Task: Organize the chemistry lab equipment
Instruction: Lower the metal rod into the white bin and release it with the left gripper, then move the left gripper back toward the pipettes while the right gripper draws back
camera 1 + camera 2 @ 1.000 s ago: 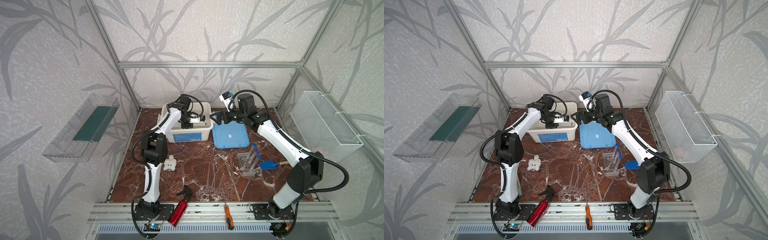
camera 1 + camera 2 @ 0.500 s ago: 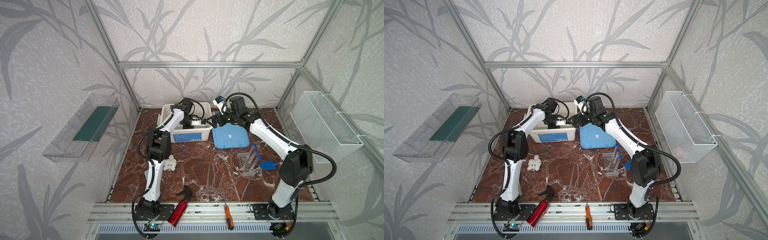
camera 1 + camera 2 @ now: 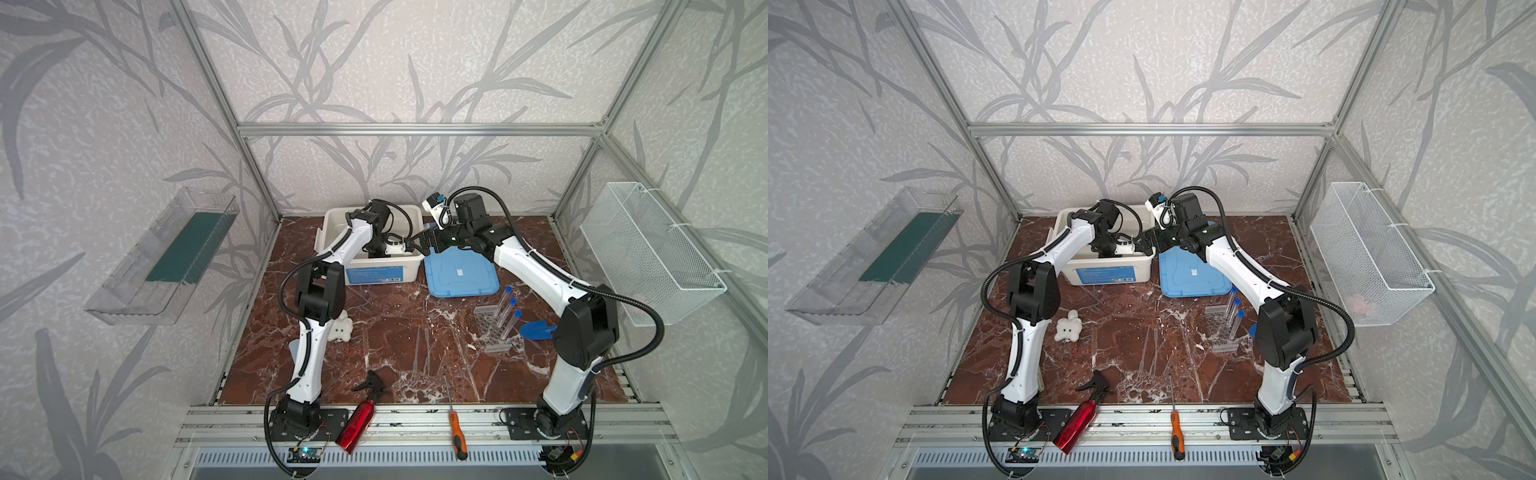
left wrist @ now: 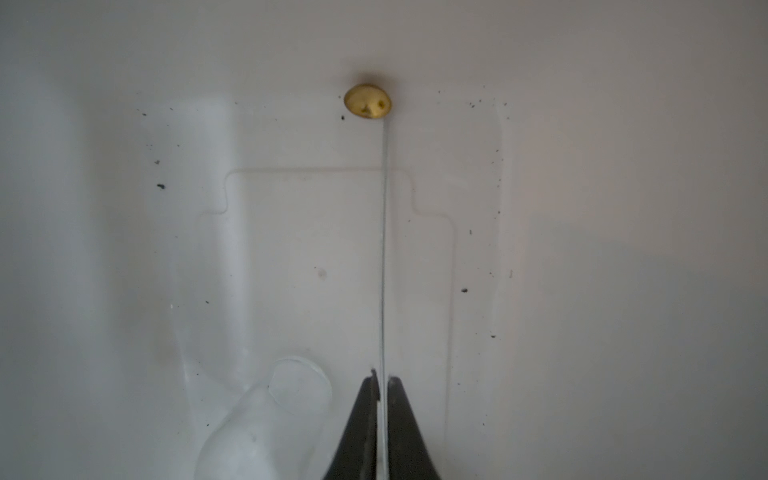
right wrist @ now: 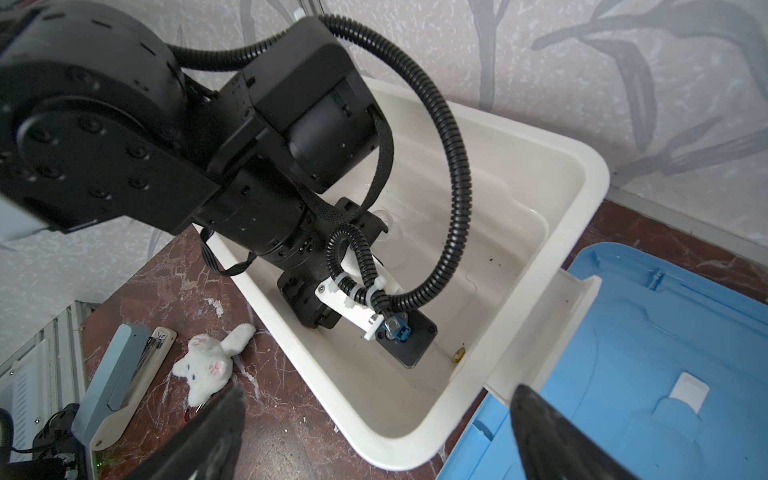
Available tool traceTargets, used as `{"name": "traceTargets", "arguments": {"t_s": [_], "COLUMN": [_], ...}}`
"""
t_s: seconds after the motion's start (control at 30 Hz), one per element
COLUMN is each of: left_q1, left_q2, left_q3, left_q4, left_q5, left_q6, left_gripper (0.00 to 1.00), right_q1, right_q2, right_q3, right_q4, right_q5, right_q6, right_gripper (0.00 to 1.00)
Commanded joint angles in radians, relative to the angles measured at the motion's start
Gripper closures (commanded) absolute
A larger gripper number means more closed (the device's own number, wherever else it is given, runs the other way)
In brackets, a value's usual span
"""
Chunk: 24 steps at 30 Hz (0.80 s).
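My left gripper will stay low next and open its fingers to release the rod, because the rod's gold-coloured end is already on the bottom of the bin just below the gripper.
My left gripper (image 4: 383, 380) reaches down inside the white bin (image 3: 332, 220) and is shut on a thin rod (image 4: 383, 249), whose gold-coloured end (image 4: 368, 102) rests against the bin's floor. A small clear jar (image 4: 270, 415) lies beside the fingers. My right gripper (image 5: 376, 390) hangs open over the bin's near right corner, holding nothing. Three blue-capped tubes (image 3: 510, 322) stand tilted in the clear perforated rack (image 3: 486, 322) at the right. Thin clear droppers (image 3: 422, 349) lie on the marble in the middle.
A blue lid (image 3: 461, 274) lies right of the bin, a blue scoop (image 3: 536, 330) beside the rack. A white plush toy (image 3: 340, 330) and a stapler (image 5: 120, 382) lie by the left arm. A red spray bottle (image 3: 357, 419) and an orange-handled screwdriver (image 3: 455, 432) rest at the front rail.
The right gripper has come down a little by the bin's right corner. The left gripper has shifted a little inside the bin.
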<state>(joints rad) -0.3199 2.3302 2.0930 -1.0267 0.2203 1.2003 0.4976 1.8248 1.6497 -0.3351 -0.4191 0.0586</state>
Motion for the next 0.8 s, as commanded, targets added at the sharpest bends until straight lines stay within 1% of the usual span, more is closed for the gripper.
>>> {"name": "traceTargets", "arguments": {"t_s": [0.0, 0.23, 0.3, 0.33, 0.37, 0.4, 0.43, 0.5, 0.6, 0.63, 0.67, 0.77], "left_q1": [-0.007, -0.005, -0.006, -0.006, -0.007, -0.006, -0.006, -0.005, -0.004, -0.004, -0.005, -0.011], "left_q2": [0.039, 0.016, 0.003, -0.002, -0.011, -0.024, -0.034, -0.062, -0.105, -0.118, -0.135, -0.193], "left_q3": [-0.007, 0.000, 0.005, 0.009, 0.014, 0.015, 0.015, 0.019, 0.022, 0.021, 0.022, 0.020], "left_q4": [-0.032, -0.005, 0.005, 0.008, 0.009, 0.013, 0.016, 0.026, 0.048, 0.053, 0.059, 0.085], "left_q5": [-0.016, 0.001, 0.000, -0.002, -0.006, -0.010, -0.013, -0.013, -0.010, -0.006, -0.008, -0.021], "left_q6": [-0.002, -0.030, -0.044, -0.049, -0.055, -0.059, -0.062, -0.072, -0.086, -0.087, -0.112, -0.170], "left_gripper": [0.89, 0.89, 0.86, 0.83, 0.76, 0.66, 0.58, 0.54, 0.52, 0.51, 0.44, 0.40], "right_q1": [0.004, 0.004, 0.003, 0.004, 0.004, 0.003, 0.004, 0.004, 0.004, 0.004, 0.004, 0.004], "right_q2": [-0.011, -0.026, -0.032, -0.037, -0.043, -0.051, -0.061, -0.087, -0.111, -0.145, -0.158, -0.204], "right_q3": [-0.006, -0.024, -0.025, -0.025, -0.025, -0.026, -0.029, -0.038, -0.041, -0.042, -0.043, -0.058], "right_q4": [0.028, 0.034, 0.032, 0.029, 0.027, 0.023, 0.021, 0.026, 0.022, 0.019, 0.014, 0.001], "right_q5": [0.013, 0.020, 0.020, 0.020, 0.020, 0.024, 0.030, 0.036, 0.041, 0.042, 0.042, 0.051], "right_q6": [0.005, 0.005, 0.007, 0.007, 0.008, 0.006, 0.007, 0.006, 0.007, 0.007, 0.008, 0.011], "right_gripper": [0.03, 0.03, 0.03, 0.03, 0.03, 0.02, 0.02, 0.02, 0.01, 0.01, 0.01, 0.00]}}
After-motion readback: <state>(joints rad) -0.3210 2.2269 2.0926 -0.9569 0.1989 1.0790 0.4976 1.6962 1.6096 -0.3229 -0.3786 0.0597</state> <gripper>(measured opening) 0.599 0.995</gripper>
